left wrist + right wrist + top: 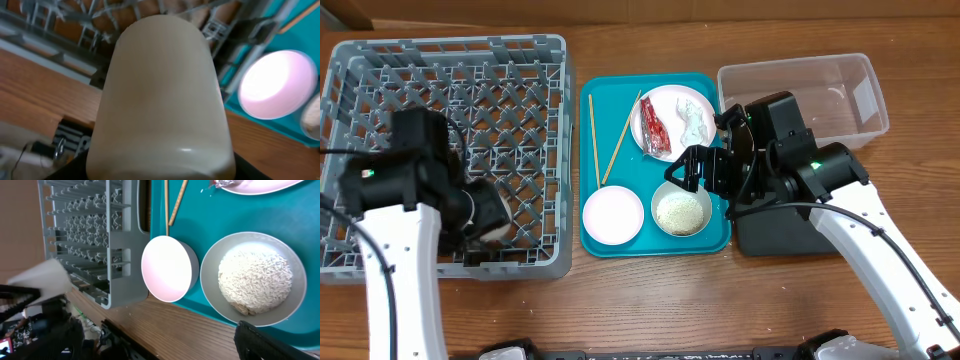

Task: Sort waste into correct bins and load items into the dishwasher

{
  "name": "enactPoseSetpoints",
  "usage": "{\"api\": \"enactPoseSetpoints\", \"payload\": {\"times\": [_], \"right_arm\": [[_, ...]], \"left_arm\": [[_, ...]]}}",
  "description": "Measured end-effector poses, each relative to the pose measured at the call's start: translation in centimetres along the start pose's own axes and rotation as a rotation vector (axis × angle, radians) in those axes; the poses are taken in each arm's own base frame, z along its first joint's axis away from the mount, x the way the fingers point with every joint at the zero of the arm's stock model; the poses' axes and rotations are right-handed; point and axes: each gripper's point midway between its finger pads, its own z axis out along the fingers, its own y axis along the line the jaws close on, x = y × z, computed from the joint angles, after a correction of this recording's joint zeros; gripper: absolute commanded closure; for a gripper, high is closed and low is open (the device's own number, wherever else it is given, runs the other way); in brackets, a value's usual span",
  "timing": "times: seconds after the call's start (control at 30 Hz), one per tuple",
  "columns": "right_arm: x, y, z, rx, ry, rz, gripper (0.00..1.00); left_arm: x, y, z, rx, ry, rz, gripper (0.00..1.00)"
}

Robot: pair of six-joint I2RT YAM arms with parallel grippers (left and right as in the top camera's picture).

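Note:
My left gripper lowers into the corner next and releases the cream-white cup-like object. The rack's near corner (520,250) by the teal tray (610,95) lies below the gripper.
My left gripper (488,218) is over the front right of the grey dish rack (450,45), shut on a cream-white cup-like object (160,95) that hides its fingers. My right gripper (685,170) is open and empty. It hovers over the teal tray (610,95), between a white plate (670,100) bearing the red-and-white wrapper (655,130) and a bowl heaped with rice (681,212). The rice (255,280) lies close under my right wrist. The small white bowl (613,213) is empty at the tray's front left. The chopsticks (592,140) lie at the tray's left.
The clear tub (840,95) stands at the back right. The black tray (770,238) lies in front of it, partly under my right arm. The rack's right wall (120,240) runs close along the teal tray's left edge.

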Motion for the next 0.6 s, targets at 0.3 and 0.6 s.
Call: {"api": "enactPoseSetpoints", "payload": {"times": [0.3, 0.6], "right_arm": [[-0.1, -0.3, 0.0, 0.017, -0.008, -0.002, 0.02], [0.2, -0.5, 0.0, 0.025, 0.004, 0.007, 0.02]], "left_arm": [[0.0, 0.6, 4.7, -0.039, 0.024, -0.044, 0.39], [1.5, 0.9, 8.7, -0.049, 0.082, -0.068, 0.09]]}}
